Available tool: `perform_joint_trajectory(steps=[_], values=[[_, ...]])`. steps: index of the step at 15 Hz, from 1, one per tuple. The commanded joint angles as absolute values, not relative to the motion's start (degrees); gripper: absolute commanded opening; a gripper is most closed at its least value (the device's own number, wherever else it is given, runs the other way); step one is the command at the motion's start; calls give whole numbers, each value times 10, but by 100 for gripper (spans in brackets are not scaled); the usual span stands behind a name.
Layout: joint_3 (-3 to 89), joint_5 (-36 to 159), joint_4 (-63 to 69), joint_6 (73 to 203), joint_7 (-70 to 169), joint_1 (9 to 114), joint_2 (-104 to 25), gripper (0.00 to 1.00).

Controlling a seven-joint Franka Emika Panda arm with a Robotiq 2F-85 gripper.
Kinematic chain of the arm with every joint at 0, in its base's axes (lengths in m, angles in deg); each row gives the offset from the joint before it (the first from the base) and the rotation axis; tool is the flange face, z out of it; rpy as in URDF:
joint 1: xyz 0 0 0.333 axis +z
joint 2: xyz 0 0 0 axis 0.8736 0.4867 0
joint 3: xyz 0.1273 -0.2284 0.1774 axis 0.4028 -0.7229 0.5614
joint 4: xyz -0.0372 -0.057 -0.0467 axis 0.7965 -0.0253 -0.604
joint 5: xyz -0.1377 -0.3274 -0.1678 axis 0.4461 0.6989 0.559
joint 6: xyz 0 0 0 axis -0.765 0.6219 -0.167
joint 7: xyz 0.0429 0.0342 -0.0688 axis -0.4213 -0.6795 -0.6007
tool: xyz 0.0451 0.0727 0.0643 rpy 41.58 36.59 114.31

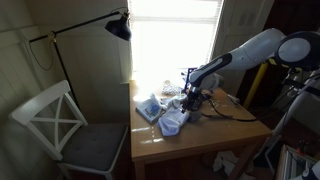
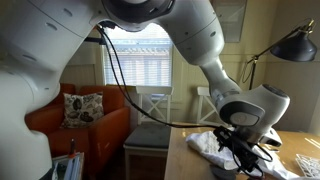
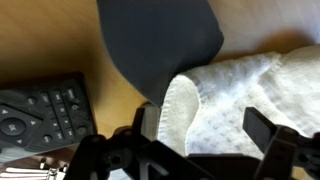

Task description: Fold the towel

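Observation:
My gripper moves down and closes on the towel's rounded hem directly below it next, because its open fingers are already on both sides of that hem.
The towel is a pale white cloth with a waffle texture, lying rumpled on the wooden table. In the wrist view its rounded hem lies right under my gripper. The gripper is open, with one finger at the hem and the other finger over the cloth, and nothing is held. In both exterior views the gripper hangs low over the towel near the middle of the table.
A dark rounded object lies against the towel's edge. A black remote control sits beside it. A bluish-white bundle lies near the table's front edge. A white chair and a floor lamp stand beside the table.

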State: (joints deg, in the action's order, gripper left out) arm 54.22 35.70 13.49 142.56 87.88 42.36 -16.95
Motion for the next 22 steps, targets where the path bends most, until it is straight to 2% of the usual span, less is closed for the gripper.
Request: perform_joint_trajectory(steps=[1,10,11,12,14,15,22], values=[[572,333,112,1444,901,403,-141,100],[594,325,87,1439,895,393,-111,100],[594,325,85,1437,892,393,-110,96],[596,325,82,1434,891,393,-108,74],[597,326,77,1430,891,392,-105,69],[598,326,76,1429,891,391,-104,63],[593,328,74,1431,882,389,-109,11]])
